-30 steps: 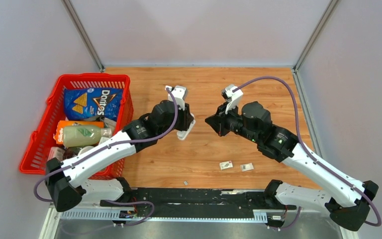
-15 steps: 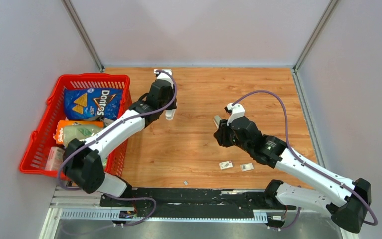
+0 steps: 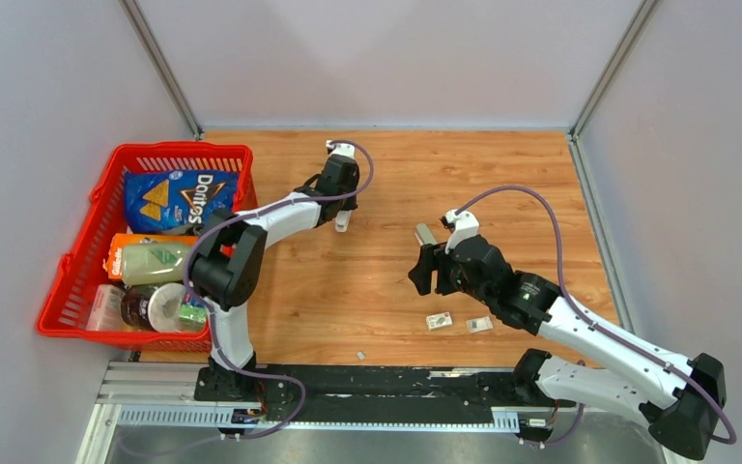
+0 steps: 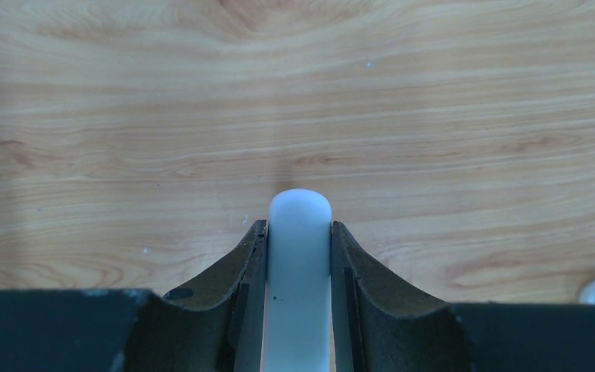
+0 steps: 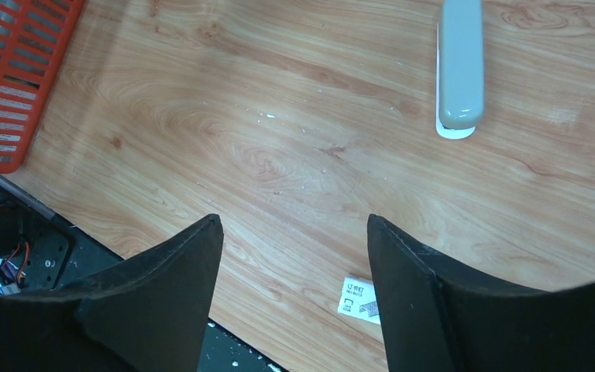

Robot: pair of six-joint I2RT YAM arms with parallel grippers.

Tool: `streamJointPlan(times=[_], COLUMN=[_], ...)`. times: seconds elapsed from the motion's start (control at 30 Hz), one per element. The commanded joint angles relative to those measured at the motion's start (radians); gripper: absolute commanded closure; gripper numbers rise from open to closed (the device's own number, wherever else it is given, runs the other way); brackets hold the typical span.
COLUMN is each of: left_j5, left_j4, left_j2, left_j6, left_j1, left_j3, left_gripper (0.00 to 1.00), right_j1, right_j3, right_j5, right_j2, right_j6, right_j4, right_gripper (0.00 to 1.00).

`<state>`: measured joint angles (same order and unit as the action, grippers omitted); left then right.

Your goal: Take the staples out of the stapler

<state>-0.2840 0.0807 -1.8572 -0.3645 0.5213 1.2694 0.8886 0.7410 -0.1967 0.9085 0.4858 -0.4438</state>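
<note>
My left gripper will next lower the white round-ended piece onto the empty wood and then open.
The grey stapler with a white base lies flat on the wooden table. In the top view only its end shows beside the right wrist. My right gripper hovers just nearer than it, open and empty. Far back, my left gripper is shut on a white round-ended piece, held just above the wood. A tiny silvery strip that looks like the staples lies near the front edge.
Two small white staple boxes lie near the front; one shows by my right finger. A red basket of groceries fills the left side. Walls close the back and sides.
My left arm has swung away to the far back with the white piece. My right gripper has opened and dropped toward the near side, and the stapler now shows on the table.
</note>
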Motion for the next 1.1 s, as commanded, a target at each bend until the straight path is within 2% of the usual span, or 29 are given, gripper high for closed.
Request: streamJointPlan(times=[0.0, 0.2, 0.27, 0.37, 0.43, 0.63, 0.67, 0.73, 1.07], left_j5=[-0.026, -0.049, -0.047, -0.046, -0.043, -0.003, 0.002, 0.011, -0.001], left_j4=[-0.076, -0.073, -0.065, -0.038, -0.036, -0.033, -0.033, -0.033, 0.02], left_j2=[-0.066, -0.125, -0.134, -0.14, -0.135, -0.12, -0.112, -0.096, 0.07], left_j6=[-0.014, -0.03, -0.039, -0.045, -0.051, -0.057, -0.059, -0.062, -0.034], left_j1=[-0.014, -0.015, -0.015, -0.014, -0.015, -0.015, -0.014, -0.014, -0.012], left_j3=[0.064, 0.09, 0.09, 0.085, 0.071, 0.032, 0.022, 0.004, -0.036], left_gripper=[1.0, 1.0, 0.97, 0.77, 0.68, 0.52, 0.45, 0.4, 0.36], right_j1=[0.0, 0.001, 0.001, 0.0, 0.001, 0.001, 0.0, 0.001, 0.001], right_j3=[-0.005, 0.0, 0.001, 0.004, 0.006, 0.014, 0.015, 0.017, 0.063], right_j5=[0.013, 0.017, 0.019, 0.02, 0.023, 0.034, 0.039, 0.042, -0.003], right_j2=[-0.025, -0.026, -0.022, -0.013, -0.011, -0.016, -0.016, -0.016, -0.03], right_j6=[0.004, -0.003, -0.003, 0.002, 0.007, 0.019, 0.02, 0.025, 0.007], right_j4=[0.047, 0.042, 0.043, 0.047, 0.043, 0.042, 0.04, 0.036, -0.042], right_gripper=[0.27, 0.19, 0.18, 0.15, 0.15, 0.13, 0.12, 0.12, 0.08])
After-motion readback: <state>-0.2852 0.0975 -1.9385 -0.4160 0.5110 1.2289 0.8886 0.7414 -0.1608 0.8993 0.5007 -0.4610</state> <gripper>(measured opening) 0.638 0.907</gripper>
